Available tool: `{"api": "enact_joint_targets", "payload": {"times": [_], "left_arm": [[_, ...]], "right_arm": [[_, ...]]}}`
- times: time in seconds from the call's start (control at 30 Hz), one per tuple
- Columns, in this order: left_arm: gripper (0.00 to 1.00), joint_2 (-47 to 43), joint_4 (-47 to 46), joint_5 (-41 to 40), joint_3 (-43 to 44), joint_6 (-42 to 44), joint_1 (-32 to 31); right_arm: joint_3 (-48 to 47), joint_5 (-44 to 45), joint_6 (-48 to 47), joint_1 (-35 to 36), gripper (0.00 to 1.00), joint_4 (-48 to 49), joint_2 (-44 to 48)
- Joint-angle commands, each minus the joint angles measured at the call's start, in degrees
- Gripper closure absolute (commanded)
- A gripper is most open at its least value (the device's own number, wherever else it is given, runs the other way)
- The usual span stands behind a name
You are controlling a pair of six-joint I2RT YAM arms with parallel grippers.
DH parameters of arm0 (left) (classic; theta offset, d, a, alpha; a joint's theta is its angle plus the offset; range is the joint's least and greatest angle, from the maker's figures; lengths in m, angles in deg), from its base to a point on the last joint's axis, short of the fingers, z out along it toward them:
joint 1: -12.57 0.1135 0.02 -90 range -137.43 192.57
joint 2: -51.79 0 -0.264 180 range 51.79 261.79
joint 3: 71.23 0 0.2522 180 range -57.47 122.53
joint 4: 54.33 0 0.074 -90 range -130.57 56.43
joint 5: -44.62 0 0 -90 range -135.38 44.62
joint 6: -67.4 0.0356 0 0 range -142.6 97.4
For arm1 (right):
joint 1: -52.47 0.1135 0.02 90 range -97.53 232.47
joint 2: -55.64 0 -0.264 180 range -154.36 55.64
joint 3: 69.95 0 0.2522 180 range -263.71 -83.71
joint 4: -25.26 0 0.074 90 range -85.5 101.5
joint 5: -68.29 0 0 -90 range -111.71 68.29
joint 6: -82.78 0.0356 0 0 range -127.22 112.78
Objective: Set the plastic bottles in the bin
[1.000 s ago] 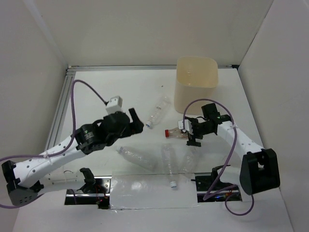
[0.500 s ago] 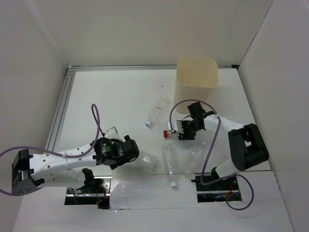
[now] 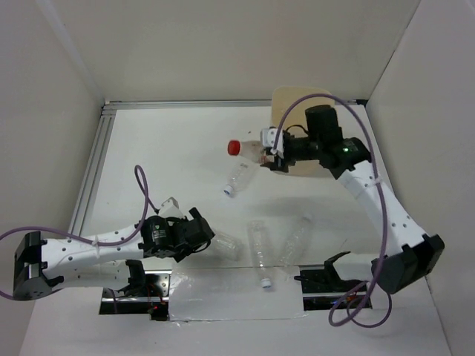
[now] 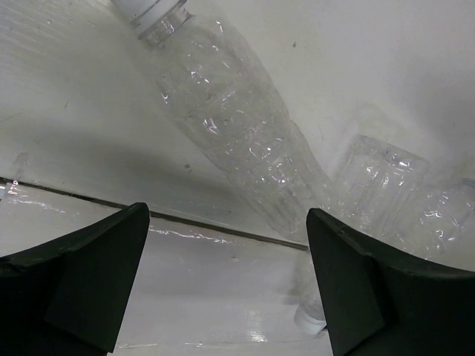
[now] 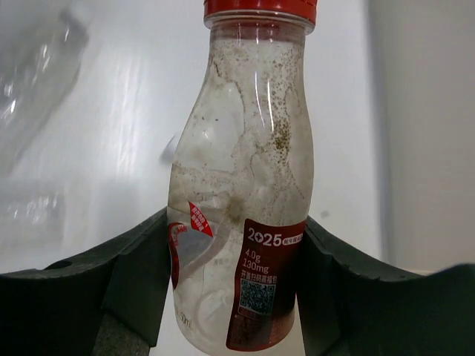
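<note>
The red-capped bottle still hangs beside the bin, so the robot's right gripper should lift and carry it over the bin's opening (image 3: 294, 110) next, which is outward of it, and then let go.
My right gripper (image 3: 270, 149) is shut on the red-capped, red-labelled bottle (image 3: 251, 150) and holds it in the air, cap pointing left, just left of the beige bin (image 3: 291, 104). The right wrist view shows that bottle (image 5: 237, 185) clamped between both fingers. My left gripper (image 3: 207, 239) is open and low, right by a clear bottle (image 3: 227, 245) lying on the table. In the left wrist view that white-capped bottle (image 4: 230, 126) lies beyond the open fingers (image 4: 82, 274). Three more clear bottles lie on the table (image 3: 240, 176) (image 3: 260, 251) (image 3: 297, 236).
The right arm (image 3: 371, 193) hides much of the bin. White walls enclose the table on the left, back and right. A metal rail (image 3: 89, 170) runs along the left edge. A taped sheet (image 3: 223, 293) lies at the near edge between the arm bases.
My right gripper has lifted the red-capped bottle off the table and carried it up and back beside the bin. My left gripper came down toward the near clear bottle and then stayed low.
</note>
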Motion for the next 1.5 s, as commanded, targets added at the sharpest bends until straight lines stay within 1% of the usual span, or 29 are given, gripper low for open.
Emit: {"api": "enact_joint_targets", "payload": {"times": [0.0,0.03,0.07,0.13,0.17,0.2,0.27,0.33,0.4,0.5,0.53,0.57,0.63,0.7,0.83,0.9,1.03,1.1,1.13,1.17,1.2,1.23,1.27,1.3,1.33,1.37,1.4,1.43,1.47], "left_arm": [[0.00,-0.80,-1.91,-2.20,-0.52,-1.97,-0.27],[0.00,-0.80,-1.91,-2.20,-0.52,-1.96,-0.27],[0.00,-0.27,-2.44,-2.20,-0.52,-1.96,-0.27],[0.00,0.78,-3.14,-2.91,0.61,-1.17,-0.27],[0.00,2.09,-3.67,-3.51,0.62,-1.17,-0.27],[0.00,2.80,-3.67,-3.52,1.23,-1.17,-0.27],[0.00,4.21,-5.25,-5.45,1.94,-0.64,-0.27],[0.00,6.67,-5.25,-5.98,3.69,-0.12,0.43],[0.00,8.51,-6.04,-5.98,4.30,0.50,0.44],[0.00,12.12,-6.65,-4.76,4.84,0.50,0.96],[0.00,12.73,-6.66,-4.75,4.84,0.50,0.96],[0.00,13.87,-7.44,-4.14,4.84,0.50,0.96],[0.00,14.93,-8.06,-3.52,4.32,0.50,0.96],[0.00,16.94,-8.59,-2.99,4.31,1.12,0.96],[0.00,21.25,-8.59,-1.86,4.31,1.64,0.96],[0.00,23.01,-9.12,-1.85,4.93,1.64,0.96],[0.00,28.11,-9.65,-3.34,7.38,2.26,0.96],[0.07,31.45,-9.65,-3.34,8.17,2.26,0.96],[0.15,32.24,-9.65,-3.34,8.70,2.26,0.96],[0.27,32.25,-9.13,-2.65,8.70,2.26,0.96],[0.55,32.25,-8.51,-2.64,8.70,1.74,0.96],[0.65,30.86,-7.81,-3.42,9.23,1.73,-0.43],[0.70,29.37,-5.45,-4.13,9.23,1.73,-1.23],[0.75,27.87,-3.25,-4.92,10.36,1.73,-2.10],[0.84,24.64,-0.62,-6.84,12.55,0.16,-4.46],[0.86,23.04,2.54,-8.17,13.96,-1.16,-5.79],[0.88,21.54,5.87,-9.57,15.46,-2.56,-7.37],[0.90,20.14,11.13,-12.80,18.69,-3.45,-10.26],[0.91,17.95,13.44,-14.66,20.64,-4.06,-11.59]], "right_arm": [[-7.32,-6.03,21.91,1.32,0.75,6.92,4.24],[-7.85,-4.01,25.65,1.84,0.75,10.70,5.21],[-7.86,2.88,29.43,1.85,0.74,19.26,5.74],[-7.86,11.35,35.50,1.85,0.72,25.30,5.22],[-9.16,16.52,35.53,1.32,0.72,26.46,4.26],[-10.13,18.40,35.53,0.45,0.72,26.47,3.21],[-12.86,20.79,35.53,-2.71,0.72,25.77,-0.57],[-14.35,22.03,35.53,-5.78,0.70,23.66,-2.86],[-14.36,23.34,36.06,-7.38,0.66,23.66,-4.97],[-14.88,22.39,35.45,-9.32,0.50,21.73,-6.82],[-14.89,21.07,35.45,-10.19,0.41,21.03,-7.43],[-14.89,21.06,34.66,-10.19,0.24,20.50,-7.44],[-14.89,19.93,34.65,-10.72,0.09,19.70,-7.44],[-13.23,18.43,35.70,-11.95,0.00,19.70,-5.96],[-12.70,14.65,39.04,-14.58,0.00,20.32,-3.31],[-11.65,10.70,40.98,-16.87,0.00,20.32,-1.21],[-9.28,5.42,42.13,-19.16,0.00,19.71,2.92],[-8.48,1.21,42.13,-21.34,0.00,18.66,5.20],[-7.43,-0.37,42.13,-21.97,0.00,17.60,6.00],[-7.42,-4.30,42.13,-22.67,0.00,16.81,6.70],[-6.63,-6.60,40.21,-24.42,0.04,15.67,7.49],[-6.10,-8.89,39.32,-25.30,0.09,14.79,9.16],[-4.88,-13.61,38.27,-26.27,0.15,12.78,10.04],[-4.26,-16.01,36.87,-27.41,0.22,11.45,10.92],[-3.64,-18.29,33.46,-29.68,0.44,9.96,12.67],[-2.33,-20.49,31.16,-30.75,0.54,6.38,13.56],[-1.36,-23.04,28.88,-31.72,0.63,4.69,14.52],[-0.14,-23.58,27.37,-33.29,0.73,3.98,15.58],[3.01,-23.59,27.36,-34.01,0.88,3.45,17.94]]}}
